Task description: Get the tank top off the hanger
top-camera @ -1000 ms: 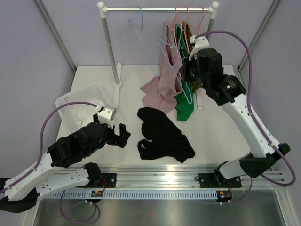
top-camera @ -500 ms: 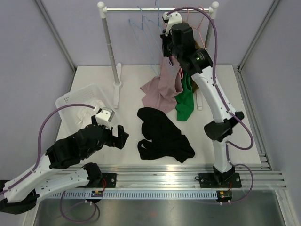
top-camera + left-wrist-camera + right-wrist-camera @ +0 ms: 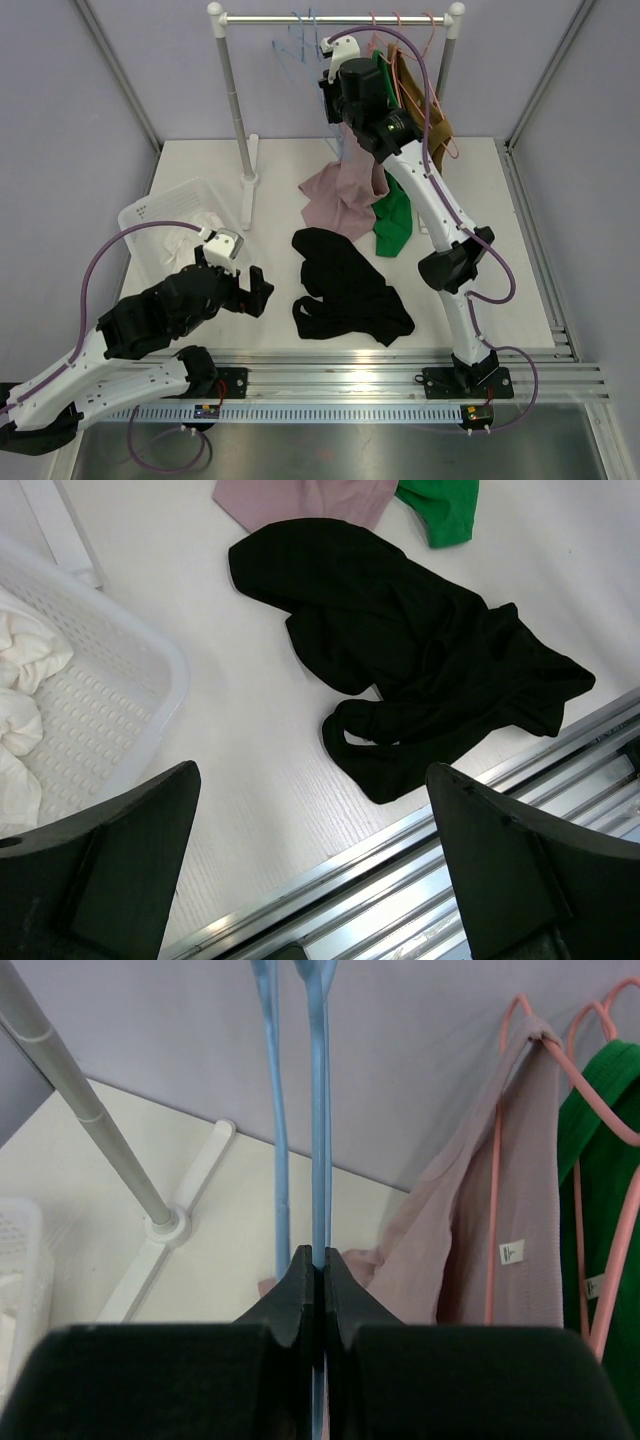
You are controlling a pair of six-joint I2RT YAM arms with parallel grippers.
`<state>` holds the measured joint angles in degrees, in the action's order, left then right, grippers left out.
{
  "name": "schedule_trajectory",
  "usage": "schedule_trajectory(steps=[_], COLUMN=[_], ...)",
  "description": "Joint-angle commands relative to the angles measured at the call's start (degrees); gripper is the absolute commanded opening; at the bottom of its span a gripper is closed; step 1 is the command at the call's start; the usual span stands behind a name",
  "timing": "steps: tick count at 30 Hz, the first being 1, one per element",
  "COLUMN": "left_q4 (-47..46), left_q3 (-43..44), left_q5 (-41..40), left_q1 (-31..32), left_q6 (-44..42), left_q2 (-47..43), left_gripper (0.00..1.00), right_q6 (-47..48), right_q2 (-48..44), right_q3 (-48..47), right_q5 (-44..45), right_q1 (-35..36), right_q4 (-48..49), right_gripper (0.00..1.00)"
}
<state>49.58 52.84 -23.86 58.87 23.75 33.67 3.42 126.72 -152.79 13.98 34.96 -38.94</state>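
I will next move my right gripper toward the second blue hanger (image 3: pixel 298 38) (image 3: pixel 279 1150), which hangs to its left in the top view, and let go of the bare blue hanger's bar clear of the pink top.
A black tank top (image 3: pixel 345 285) lies crumpled on the table, also in the left wrist view (image 3: pixel 420 680). My right gripper (image 3: pixel 321 1260) is raised near the rail (image 3: pixel 330 19) and shut on the thin bar of a bare blue hanger (image 3: pixel 319 1110). A second blue hanger (image 3: pixel 277 1110) hangs just left of it. A pink tank top (image 3: pixel 345 190) and a green one (image 3: pixel 395 220) hang on pink hangers to the right. My left gripper (image 3: pixel 258 290) is open and empty, high above the table left of the black top.
A white basket (image 3: pixel 150 215) holding white cloth stands at the left. The rack's upright post (image 3: pixel 235 100) rises behind it. A brown garment (image 3: pixel 425 110) hangs at the rail's right end. The metal rail of the arm bases runs along the near edge (image 3: pixel 420 880).
My right arm has swung up and left, from in front of the pink and green tops to the blue hangers. The left arm has barely moved.
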Motion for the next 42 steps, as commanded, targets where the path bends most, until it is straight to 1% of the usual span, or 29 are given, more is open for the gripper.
schedule_trajectory(steps=[1,5,7,11,14,17,21,28,33,35,37,42], left_q4=[-3.1,-3.2,-3.3,-3.4,-3.4,-3.6,-3.6,-3.8,-3.7,-3.7,-3.7,-3.7], left_q3=[-0.4,-0.4,-0.4,-0.5,-0.5,-0.5,-0.6,-0.6,-0.6,-0.6,-0.7,-0.7], left_q5=[0.7,0.8,1.2,1.6,1.6,2.1,2.3,2.6,2.5,2.6,2.5,2.7], left_q1=[0.0,0.0,0.0,0.0,0.0,0.0,0.0,-0.1,-0.7,-0.9,-1.0,-1.0], left_q6=[-1.1,-1.1,-1.2,-1.4,-1.3,-1.5,-1.5,-1.4,-1.4,-1.4,-1.3,-1.3], left_q2=[-0.4,-0.1,0.0,0.0,-0.1,-0.2,-0.2,0.4,0.4,0.3,0.2,-0.2], left_gripper=[0.99,0.99,0.99,0.99,0.99,0.99,0.99,0.99,0.99,0.99,0.99,0.99], right_q6=[0.8,-0.3,0.5,2.5,1.2,-1.8,-6.1,-8.0,-7.9,-6.9,-5.4,-5.4], right_q2=[-0.3,-1.6,-1.1,2.5,3.0,3.0,2.3,1.5,1.9,0.9,-0.7,-0.9], right_q3=[-2.1,-2.0,-3.0,-7.4,-6.7,-6.9,-7.3,-7.5,-6.4,-3.8,-1.8,-2.4], right_q5=[1.9,0.6,0.9,0.4,-1.6,-4.5,-7.6,-13.7,-13.7,-12.6,-9.5,-10.2], right_q1=[1.1,1.1,1.0,0.7,-0.1,-1.6,-4.9,-8.7,-8.3,-6.9,-5.3,-2.3], right_q4=[7.5,9.5,10.5,9.1,8.8,6.8,1.3,-3.1,-6.4,-5.9,-4.7,-3.6], right_gripper=[0.00,0.00,0.00,0.00,0.00,0.00,0.00,0.00,0.00,0.00,0.00,0.00])
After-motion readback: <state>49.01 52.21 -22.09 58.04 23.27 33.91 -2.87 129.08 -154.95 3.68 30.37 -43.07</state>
